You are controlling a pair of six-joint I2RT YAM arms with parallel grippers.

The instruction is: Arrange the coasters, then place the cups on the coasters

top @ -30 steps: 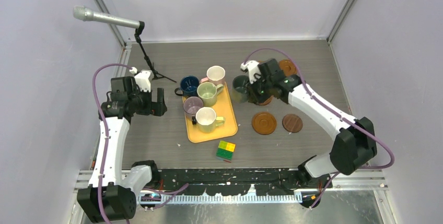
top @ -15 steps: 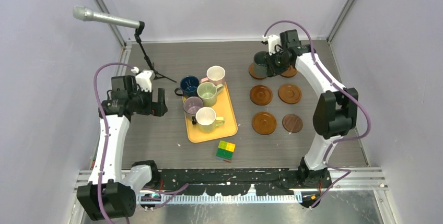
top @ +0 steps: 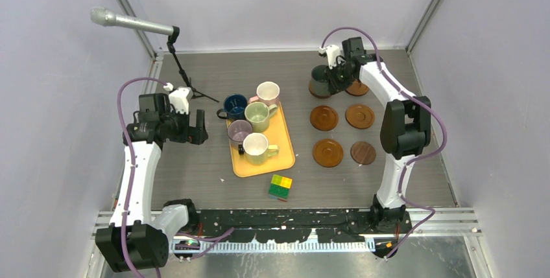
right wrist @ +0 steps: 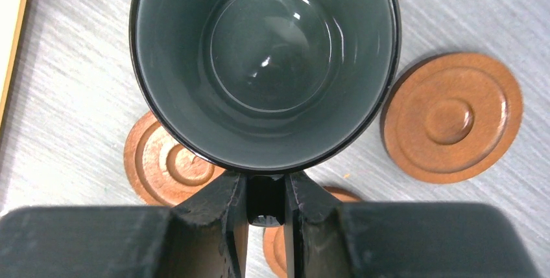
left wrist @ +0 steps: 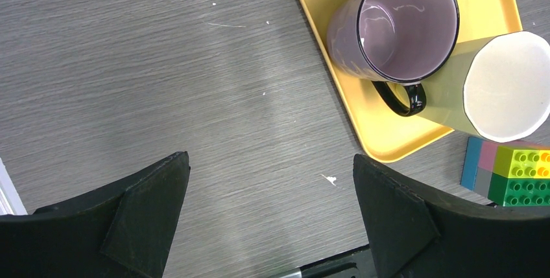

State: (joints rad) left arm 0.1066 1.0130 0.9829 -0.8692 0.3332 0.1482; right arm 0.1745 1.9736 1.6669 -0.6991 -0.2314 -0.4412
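My right gripper should next lower the hanging dark grey-green cup onto the far coaster on the tray's side [top: 320, 94] and release its handle.
My right gripper [top: 332, 77] [right wrist: 266, 190] is shut on the handle of the dark grey-green cup [top: 320, 79] [right wrist: 266, 51]. It holds the cup upright over the back-left coaster [right wrist: 162, 161]; I cannot tell whether the cup touches it. Another coaster [top: 357, 88] [right wrist: 454, 116] lies just right of it. Nearer lie two reddish coasters [top: 323, 117] [top: 359, 116], then a third [top: 327, 152] and a darker one [top: 363, 153]. On the orange tray [top: 285, 158] stand the dark blue [top: 235, 105], white-pink [top: 267, 91], light green [top: 258, 116], mauve [top: 239, 131] [left wrist: 405, 25] and cream [top: 255, 148] [left wrist: 506, 87] cups. My left gripper [top: 194, 129] [left wrist: 269, 168] hangs open, left of the tray.
A microphone [top: 133, 24] on a small stand [top: 191, 89] occupies the back left. A yellow-green block [top: 280, 186] [left wrist: 512, 171] lies just in front of the tray. Walls close the table on three sides.
My right arm has carried the dark grey-green cup from beside the tray to the back, over the back-left coaster. The left arm has not moved.
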